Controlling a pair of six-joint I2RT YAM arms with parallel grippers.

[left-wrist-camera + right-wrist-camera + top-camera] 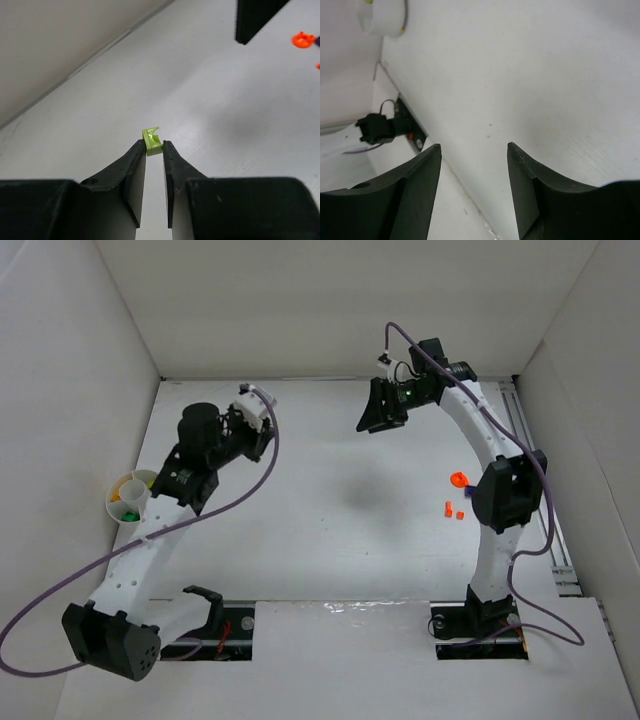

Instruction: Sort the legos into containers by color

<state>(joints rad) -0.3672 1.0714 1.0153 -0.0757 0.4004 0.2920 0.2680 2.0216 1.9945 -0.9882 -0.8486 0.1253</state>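
Note:
My left gripper carries the matching lego to its left in the top view next, then lowers and releases it in the container's lime-green section (150, 482), which lies that way.
In the left wrist view my left gripper (154, 145) is shut on a small lime-green lego (152, 141), pinched at the fingertips above the white floor. From above, that gripper (260, 438) hangs over the far left of the floor. My right gripper (372, 422) is raised over the far middle. Its jaws (474, 148) stand open with nothing between them. A round whitish container (130, 498) at the left wall holds yellow and green legos. Orange legos (459, 480) and a blue one (468, 490) lie by the right arm.
White walls enclose the floor on three sides. Two more small orange bricks (453, 510) lie near the right arm's elbow. The container (382, 17) shows at the top left of the right wrist view. A purple cable loops from each arm.

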